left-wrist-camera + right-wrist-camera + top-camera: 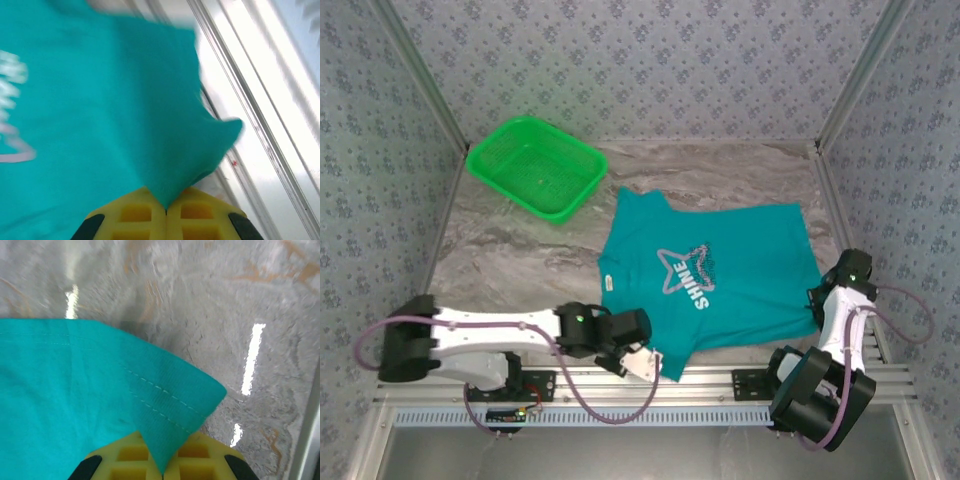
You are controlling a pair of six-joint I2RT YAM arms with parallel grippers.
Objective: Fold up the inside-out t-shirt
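My left gripper lifts outward next, then lowers over the marble (627, 179) beside the green basket to release the shirt. That marble lies outward of the gripper.
The teal t-shirt (720, 270) lies spread on the marble table, its white star and "SHINE" print facing up. My left gripper (655, 362) is shut on the shirt's near left corner by the table's front rail. In the left wrist view the teal cloth (125, 115) runs down into the closed yellow fingers (135, 215). My right gripper (817, 308) is shut on the shirt's near right corner. In the right wrist view a stitched hem corner (170, 395) is pinched between the yellow fingers (205, 460).
A bright green mesh basket (535, 166) stands at the back left of the table. Patterned walls enclose the table on three sides. The metal front rail (720, 380) runs between the arm bases.
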